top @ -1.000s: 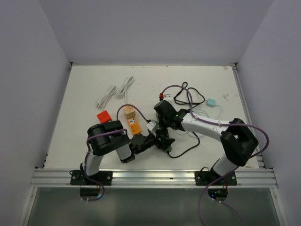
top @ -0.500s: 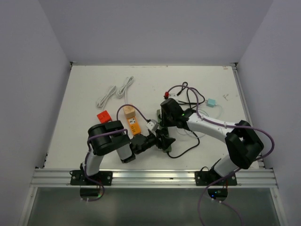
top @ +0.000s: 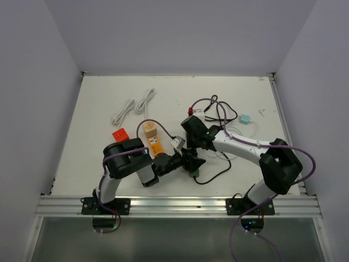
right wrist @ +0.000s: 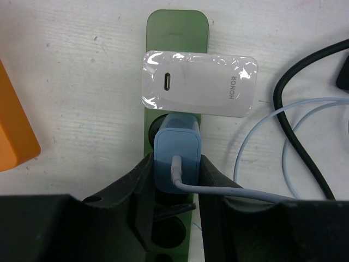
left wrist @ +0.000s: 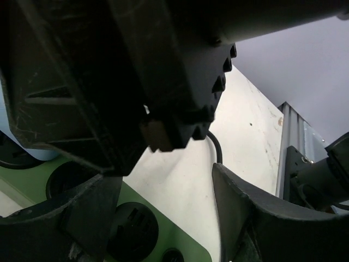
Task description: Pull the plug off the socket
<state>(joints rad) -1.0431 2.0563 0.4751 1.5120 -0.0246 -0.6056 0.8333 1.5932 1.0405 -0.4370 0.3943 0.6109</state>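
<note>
The right gripper lifts outward next, then lowers to release beyond the teal plug, as that bare tabletop lies to its right in the top view.
A green power strip (right wrist: pixel 177 27) lies on the white table. It carries a white HONOR charger (right wrist: pixel 199 84) and, below it, a light blue plug (right wrist: pixel 175 150) with a pale cable running right. My right gripper (right wrist: pixel 175 180) is shut on the blue plug, one finger on each side. In the top view the right gripper (top: pixel 188 150) stands over the strip's middle. My left gripper (top: pixel 191 162) sits at the strip's near end (top: pixel 194 172). In the left wrist view its jaws (left wrist: pixel 166 218) straddle the strip (left wrist: pixel 169 240), whose empty sockets show. The grip itself is partly hidden.
An orange block (top: pixel 156 146), a wooden cylinder (top: pixel 149 129) and a red block (top: pixel 120 134) lie left of the strip. White cables (top: pixel 133 106) lie at the back left. Black and pale cables (top: pixel 215 174) loop right of the strip, and a teal plug (top: pixel 245 119) lies further right.
My right wrist shifted slightly right, then back left, staying over the strip. The left arm has moved slightly right and back. The white charger sits a little farther back.
</note>
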